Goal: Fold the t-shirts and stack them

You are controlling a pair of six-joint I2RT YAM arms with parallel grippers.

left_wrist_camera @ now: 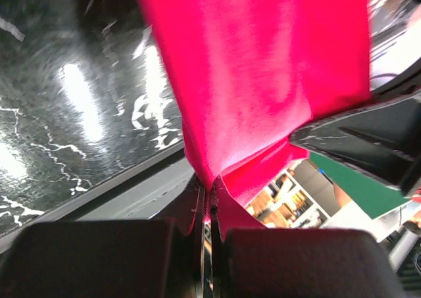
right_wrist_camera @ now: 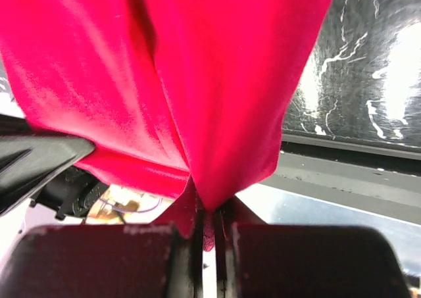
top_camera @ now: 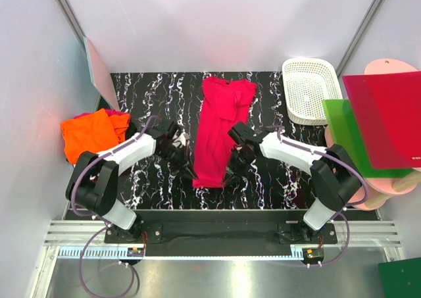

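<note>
Next, my right gripper carries the t-shirt's lifted near corner outward onto the t-shirt's flat middle [top_camera: 220, 128] and releases it, since the t-shirt still lies long.
A crimson-pink t-shirt [top_camera: 217, 124], folded into a long strip, lies down the middle of the black marbled table [top_camera: 158, 91]. Its near end is lifted. My left gripper [top_camera: 187, 167] is shut on the near left corner of the shirt's hem. My right gripper [top_camera: 232, 168] is shut on the near right corner. In the left wrist view the red cloth [left_wrist_camera: 263, 81] hangs from the closed gripper [left_wrist_camera: 209, 206]. The right wrist view shows the cloth [right_wrist_camera: 197, 81] pinched the same way in the gripper [right_wrist_camera: 209, 212]. An orange t-shirt [top_camera: 89, 133] lies folded at the left table edge.
A white plastic basket [top_camera: 309, 91] stands at the back right. A stiff green board [top_camera: 348, 140] and a red board [top_camera: 388, 117] rest on a pink round stand [top_camera: 388, 187] right of the table. A pale pink board [top_camera: 99, 71] leans at the back left.
</note>
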